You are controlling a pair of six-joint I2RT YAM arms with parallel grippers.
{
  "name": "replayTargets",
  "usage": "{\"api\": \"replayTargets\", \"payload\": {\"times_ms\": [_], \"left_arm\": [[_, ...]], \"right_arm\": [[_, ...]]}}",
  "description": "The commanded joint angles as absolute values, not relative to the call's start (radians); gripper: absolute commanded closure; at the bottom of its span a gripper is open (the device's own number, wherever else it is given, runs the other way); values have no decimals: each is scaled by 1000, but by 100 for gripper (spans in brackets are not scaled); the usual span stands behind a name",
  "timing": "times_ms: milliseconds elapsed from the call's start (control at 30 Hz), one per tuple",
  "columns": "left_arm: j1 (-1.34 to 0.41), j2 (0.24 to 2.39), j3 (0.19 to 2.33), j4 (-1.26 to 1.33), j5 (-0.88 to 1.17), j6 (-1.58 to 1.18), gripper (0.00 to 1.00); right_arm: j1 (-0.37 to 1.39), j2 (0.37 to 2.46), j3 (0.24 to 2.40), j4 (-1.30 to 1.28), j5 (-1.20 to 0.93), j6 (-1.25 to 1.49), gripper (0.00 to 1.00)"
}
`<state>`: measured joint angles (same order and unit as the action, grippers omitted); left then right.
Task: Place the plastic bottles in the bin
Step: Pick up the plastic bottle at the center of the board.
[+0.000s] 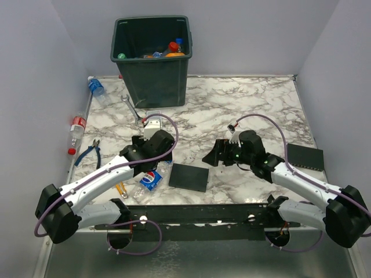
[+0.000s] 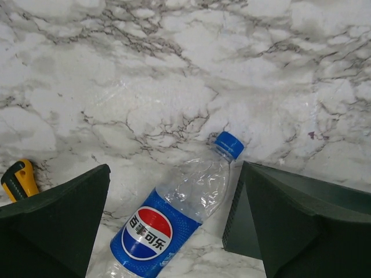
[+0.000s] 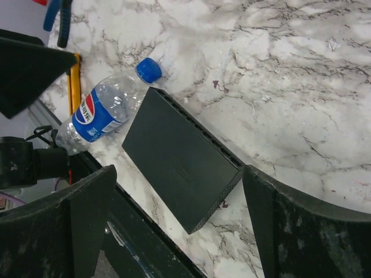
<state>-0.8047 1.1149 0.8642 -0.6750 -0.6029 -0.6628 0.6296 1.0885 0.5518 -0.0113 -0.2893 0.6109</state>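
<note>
The Pepsi bottle lies below my left gripper, between its open fingers. The gripper moves down next onto the clear part of the bottle between blue cap and label [image 1: 163, 169] [image 2: 194, 188].
A clear Pepsi bottle [image 1: 149, 180] [image 2: 174, 214] [image 3: 104, 113] with a blue label and blue cap lies on its side near the table's front edge. My left gripper [image 1: 152, 165] [image 2: 175, 174] hovers right above it, open, one finger on each side, not touching. My right gripper [image 1: 217, 154] [image 3: 179, 169] is open above a black box with vented sides [image 3: 179, 156], holding nothing. The dark green bin [image 1: 119, 55] stands at the back with several bottles [image 1: 174, 46] inside. A blue-label bottle [image 1: 95, 87] and a red-label bottle [image 1: 76, 130] lie along the left edge.
A wrench [image 1: 132, 109] lies in front of the bin. Blue-handled pliers [image 1: 90, 152] rest at the left. A yellow-handled tool [image 1: 120, 188] [image 2: 20, 176] lies beside the Pepsi bottle. The black plate [image 1: 189, 176] lies close to that bottle; a second black plate [image 1: 305, 156] sits far right.
</note>
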Motion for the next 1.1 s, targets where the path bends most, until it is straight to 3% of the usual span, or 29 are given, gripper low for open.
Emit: {"api": "replayTargets", "payload": {"times_ms": [0, 567, 667, 933, 1067], "left_arm": [[-801, 1170, 801, -749, -495, -723, 1], [-677, 1449, 724, -601, -303, -574, 4], [-655, 1466, 717, -572, -261, -565, 13], [-645, 1375, 721, -551, -261, -568, 52], [-641, 1277, 766, -591, -326, -575, 65]], "right_arm": [[636, 1087, 565, 50, -335, 602, 8], [637, 886, 494, -28, -243, 597, 7], [636, 891, 506, -42, -234, 584, 7], [637, 913, 534, -51, -221, 572, 7], [637, 914, 567, -64, -210, 563, 7]]}}
